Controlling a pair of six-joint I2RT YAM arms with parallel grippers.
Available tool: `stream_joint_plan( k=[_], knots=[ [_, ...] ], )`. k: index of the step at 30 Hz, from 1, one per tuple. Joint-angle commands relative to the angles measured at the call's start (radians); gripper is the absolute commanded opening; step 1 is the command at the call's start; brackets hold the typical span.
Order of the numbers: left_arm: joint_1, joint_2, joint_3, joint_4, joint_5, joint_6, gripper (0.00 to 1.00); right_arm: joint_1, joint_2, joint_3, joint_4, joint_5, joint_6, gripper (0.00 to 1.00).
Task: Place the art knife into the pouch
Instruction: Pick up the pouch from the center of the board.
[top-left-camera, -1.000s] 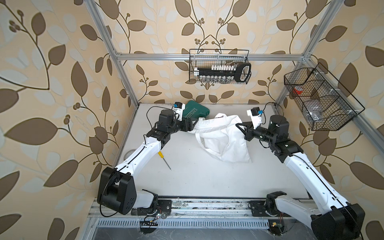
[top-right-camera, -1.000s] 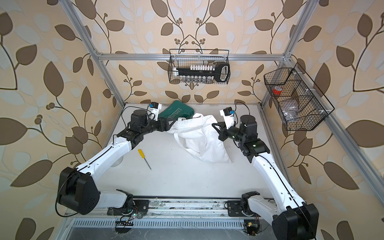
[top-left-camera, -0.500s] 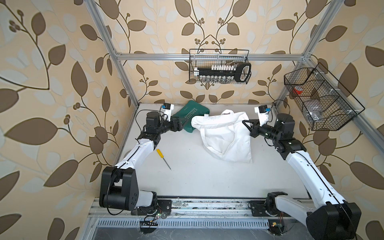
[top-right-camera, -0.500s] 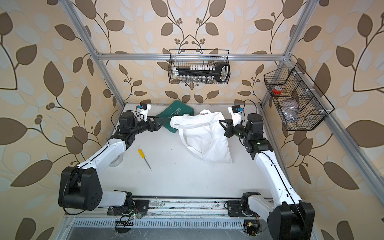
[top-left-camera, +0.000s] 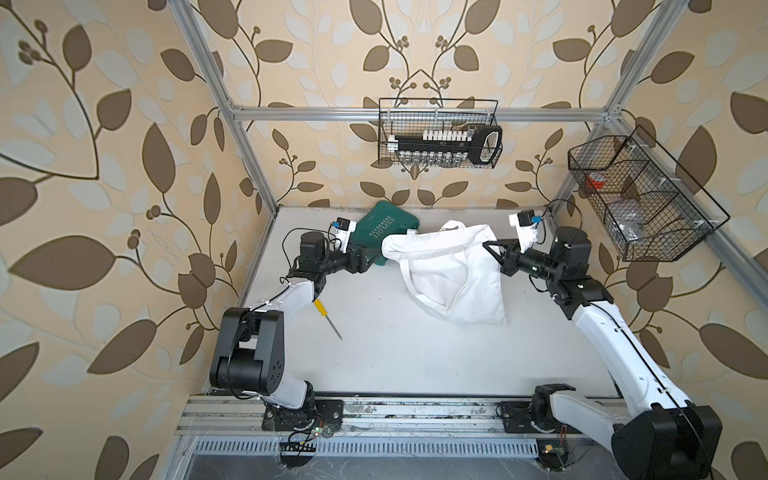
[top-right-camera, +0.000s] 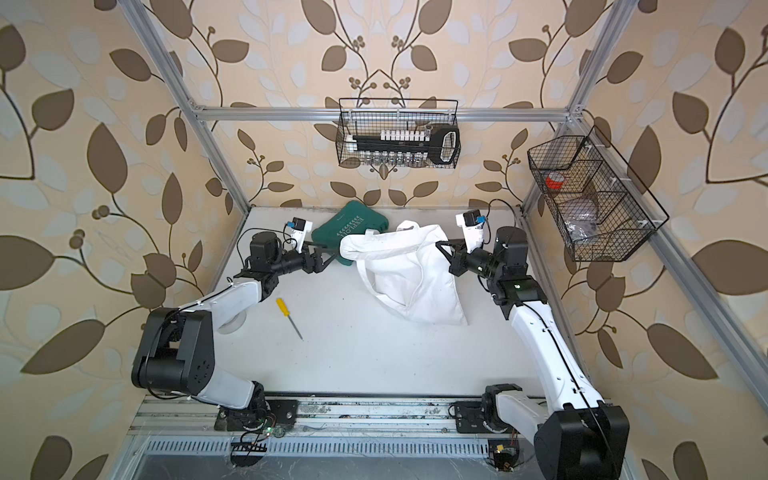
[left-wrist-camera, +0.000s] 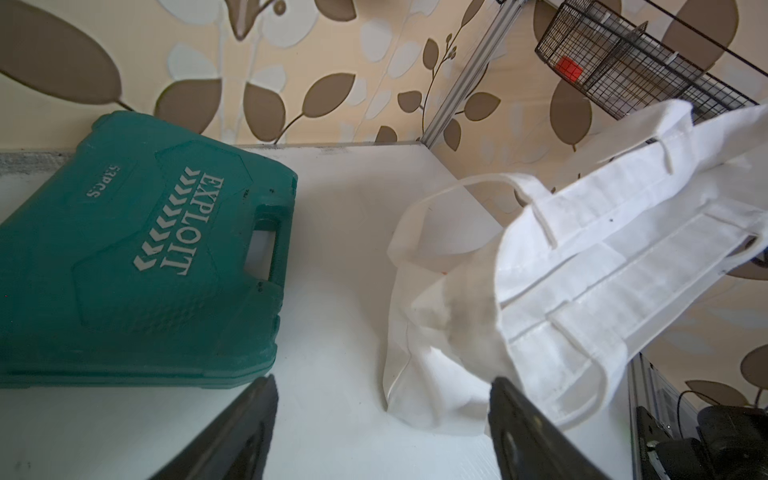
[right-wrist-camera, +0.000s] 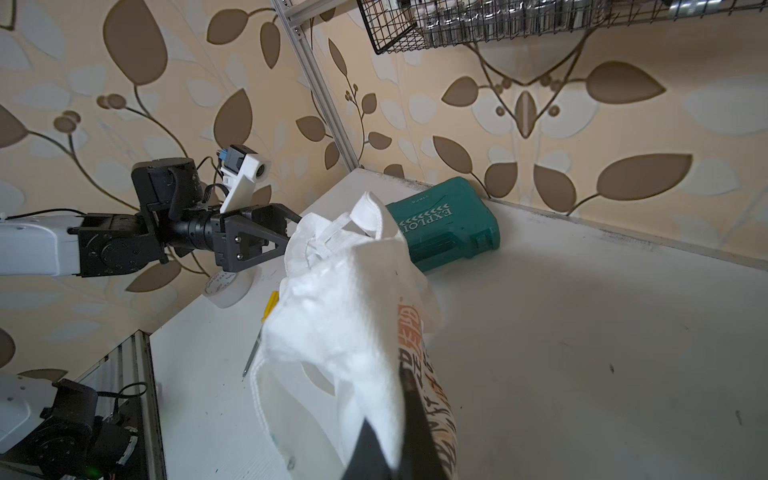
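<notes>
I should move my left gripper toward the pouch (top-left-camera: 453, 266) until its open fingers are on both sides of the pouch rim's free corner (top-left-camera: 390, 246), because my right gripper should hold only the opposite corner.
The pouch (top-left-camera: 453, 266) (top-right-camera: 411, 270) is a white cloth tote bag. It hangs slack from its raised rim down to the table. My right gripper (top-left-camera: 488, 245) (right-wrist-camera: 386, 403) is shut on the rim's right corner, with printed letters showing beside its fingers. My left gripper (top-left-camera: 374, 254) (left-wrist-camera: 384, 386) is open at the rim's left corner, one finger beside the cloth (left-wrist-camera: 582, 266), nothing between the jaws. The screwdriver (top-left-camera: 326, 318) (top-right-camera: 288, 316) has a yellow handle and a thin metal tip. It lies on the table to the right of my left forearm, apart from the pouch.
A dark green case (top-left-camera: 384, 226) (left-wrist-camera: 145, 249) lies at the back wall, behind the pouch's left corner. A tape roll (right-wrist-camera: 226, 289) stands by the left table edge. Wire baskets hang on the back wall (top-left-camera: 440, 139) and the right wall (top-left-camera: 636, 199).
My right gripper drew the pouch's corner slightly to the right, stretching the rim out. My left gripper backed off to the left, then came back to the rim's left corner, still open.
</notes>
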Motion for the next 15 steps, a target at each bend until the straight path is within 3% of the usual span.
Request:
stream_joint_plan(
  k=[1,7,15],
  knots=[
    [0.012,-0.015,-0.006,0.076,0.019,0.042,0.82,-0.01,-0.002,0.008,0.055,-0.024,0.013,0.0],
    [-0.007,0.023,0.026,0.059,0.104,0.046,0.82,-0.014,0.002,0.009,0.066,-0.034,0.024,0.0],
    [-0.109,0.048,0.084,-0.064,0.067,0.15,0.82,-0.015,-0.001,0.007,0.073,-0.046,0.03,0.0]
  ],
)
